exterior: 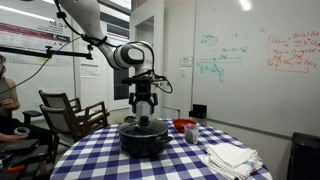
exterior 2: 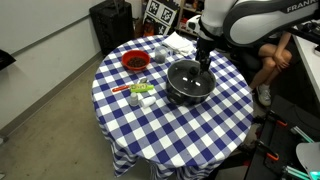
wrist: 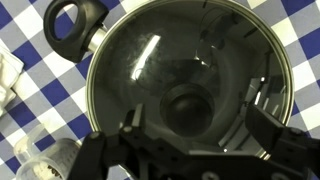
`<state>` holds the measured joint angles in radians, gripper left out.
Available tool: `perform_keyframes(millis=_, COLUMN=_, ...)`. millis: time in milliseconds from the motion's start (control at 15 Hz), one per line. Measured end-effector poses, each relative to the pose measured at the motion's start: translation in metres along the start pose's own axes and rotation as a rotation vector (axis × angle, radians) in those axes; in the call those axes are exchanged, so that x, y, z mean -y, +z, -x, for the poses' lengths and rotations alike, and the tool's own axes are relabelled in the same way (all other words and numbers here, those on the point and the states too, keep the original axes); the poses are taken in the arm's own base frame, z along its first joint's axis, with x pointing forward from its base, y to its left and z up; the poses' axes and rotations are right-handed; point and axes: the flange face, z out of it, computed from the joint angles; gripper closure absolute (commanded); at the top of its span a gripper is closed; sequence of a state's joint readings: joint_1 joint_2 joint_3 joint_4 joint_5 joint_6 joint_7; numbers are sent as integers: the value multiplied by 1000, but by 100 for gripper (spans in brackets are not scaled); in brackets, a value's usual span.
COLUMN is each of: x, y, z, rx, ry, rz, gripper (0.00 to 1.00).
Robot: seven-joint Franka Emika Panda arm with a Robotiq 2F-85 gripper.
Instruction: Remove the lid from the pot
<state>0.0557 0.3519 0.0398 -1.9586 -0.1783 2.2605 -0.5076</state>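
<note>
My gripper should move down onto the lid's black centre knob (exterior: 144, 121) (wrist: 188, 109) next and then close its fingers, because they are open above the lid with the knob between them.
The black pot (exterior: 146, 143) (exterior 2: 186, 95) stands in the middle of a blue-and-white checked round table (exterior 2: 150, 125). The dark see-through lid (exterior: 145, 125) (exterior 2: 187, 78) rests on it. In the wrist view the lid (wrist: 150, 60) fills the frame, with its black knob (wrist: 187, 108) at lower centre and one pot handle (wrist: 75, 27) at upper left. My gripper (exterior: 143, 104) (exterior 2: 204, 64) hangs just above the lid. It is open, with its fingers (wrist: 200, 130) on either side of the knob and not touching it.
A red bowl (exterior: 185, 126) (exterior 2: 135, 61) sits beside the pot. White cloths (exterior: 232, 157) (exterior 2: 180, 43) lie near the table edge, with small items and a shaker (exterior 2: 140, 92) on the table too. A wooden chair (exterior: 70, 112) and a seated person (exterior 2: 275, 55) are close by.
</note>
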Motion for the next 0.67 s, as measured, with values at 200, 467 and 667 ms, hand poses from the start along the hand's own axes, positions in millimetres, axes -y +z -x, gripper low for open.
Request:
perform_keyframes(millis=200, x=0, y=7, z=-3, rx=5, ry=7, rz=-5, gripper=0)
perform_keyframes(millis=467, x=2, y=11, z=-10, rx=0, ry=1, rz=-13, gripper=0)
perform_keyframes(millis=667, x=2, y=17, z=-12, rx=-1, ry=9, rz=-32, gripper=0)
